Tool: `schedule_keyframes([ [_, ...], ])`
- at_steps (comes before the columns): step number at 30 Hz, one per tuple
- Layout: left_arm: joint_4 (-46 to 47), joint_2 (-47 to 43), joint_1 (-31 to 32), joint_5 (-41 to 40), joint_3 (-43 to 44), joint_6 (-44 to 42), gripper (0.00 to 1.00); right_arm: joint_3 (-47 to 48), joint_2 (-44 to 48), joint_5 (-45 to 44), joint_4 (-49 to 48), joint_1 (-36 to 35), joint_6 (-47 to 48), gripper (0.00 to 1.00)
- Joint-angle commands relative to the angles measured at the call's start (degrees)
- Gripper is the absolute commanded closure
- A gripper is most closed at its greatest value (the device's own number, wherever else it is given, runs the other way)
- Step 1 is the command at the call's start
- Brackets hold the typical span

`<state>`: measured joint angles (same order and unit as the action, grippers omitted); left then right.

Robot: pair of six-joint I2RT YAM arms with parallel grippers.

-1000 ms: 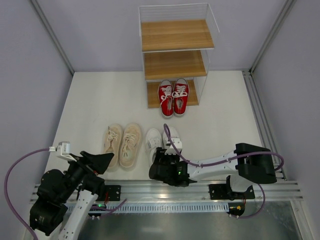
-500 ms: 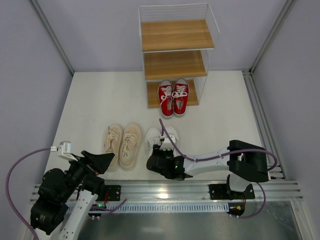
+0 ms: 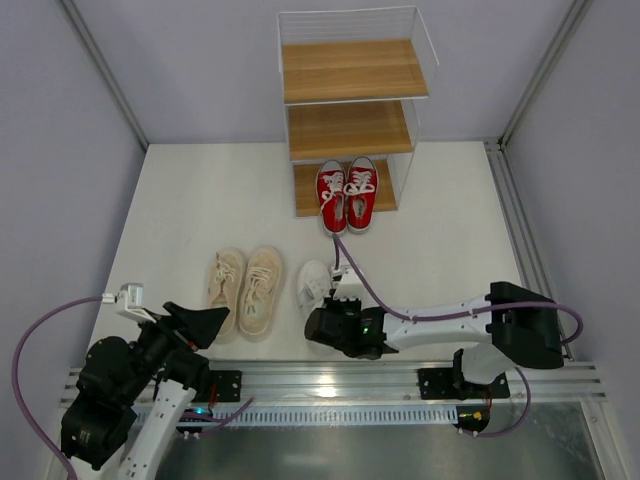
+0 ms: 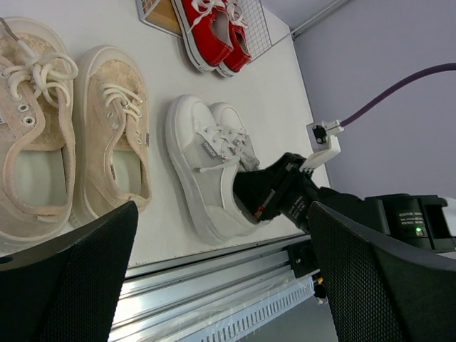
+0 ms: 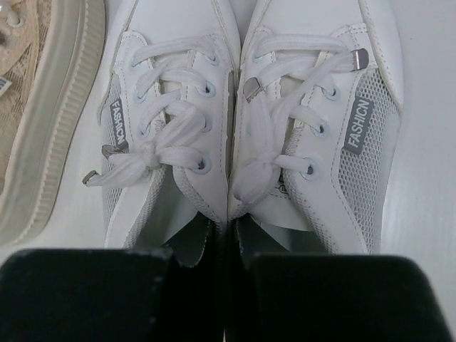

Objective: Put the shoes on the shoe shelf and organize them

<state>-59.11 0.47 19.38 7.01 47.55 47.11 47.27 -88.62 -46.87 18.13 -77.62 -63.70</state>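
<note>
The white pair [image 3: 316, 282] goes up and outward with my right gripper next. It gets released on the shoe shelf's middle board, since that board is bare above the red pair.
The white pair of shoes [image 5: 171, 107] lies side by side on the table, toes away from me. My right gripper [image 5: 231, 285] is shut on it, one finger [image 5: 92, 292] in each shoe opening, pinching the two inner walls together. From above, the white pair [image 3: 316, 282] shows just beyond that gripper [image 3: 337, 318]. The beige pair [image 3: 245, 288] lies to its left. The red pair [image 3: 347, 193] stands on the bottom board of the shoe shelf [image 3: 350, 70]. My left gripper [image 4: 221, 285] hangs open above the near rail, holding nothing.
The shelf's two upper boards [image 3: 350, 128] are bare. A metal rail [image 3: 330, 382] runs along the near table edge. Grey walls close in both sides. The right arm's purple cable [image 3: 352, 268] arcs over the white shoes.
My right gripper has closed, drawing the two white shoes together, and its wrist has shifted a little to the right. The left arm has not moved.
</note>
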Motion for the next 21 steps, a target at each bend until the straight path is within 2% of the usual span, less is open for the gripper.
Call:
schedule_keyframes([
  [1,0.31,-3.11,-0.04,-0.15,0.88,-1.06,0.0,1.86,9.32,-6.82,4.44,-2.96,1.12,0.96],
  [6,0.4,-3.02,-0.13,-0.06,0.79,-0.88,0.0,4.5,15.4,-13.4,11.21,-4.03,3.05,0.96],
  [14,0.49,-3.11,-0.04,0.03,0.79,-0.79,0.0,7.05,24.36,-23.26,12.1,-2.8,11.84,0.96],
  [17,0.84,-3.02,-0.04,0.2,0.53,-0.71,0.0,7.58,25.95,-25.02,6.94,-0.96,20.26,0.96],
  [19,0.84,-3.02,-0.04,0.2,0.53,-0.71,0.0,6.36,27.88,-24.32,-2.19,1.76,29.8,0.96],
  [21,0.58,-3.02,-0.13,0.2,0.61,-0.79,0.0,5.39,29.55,-20.91,-10.61,4.22,35.2,0.96],
])
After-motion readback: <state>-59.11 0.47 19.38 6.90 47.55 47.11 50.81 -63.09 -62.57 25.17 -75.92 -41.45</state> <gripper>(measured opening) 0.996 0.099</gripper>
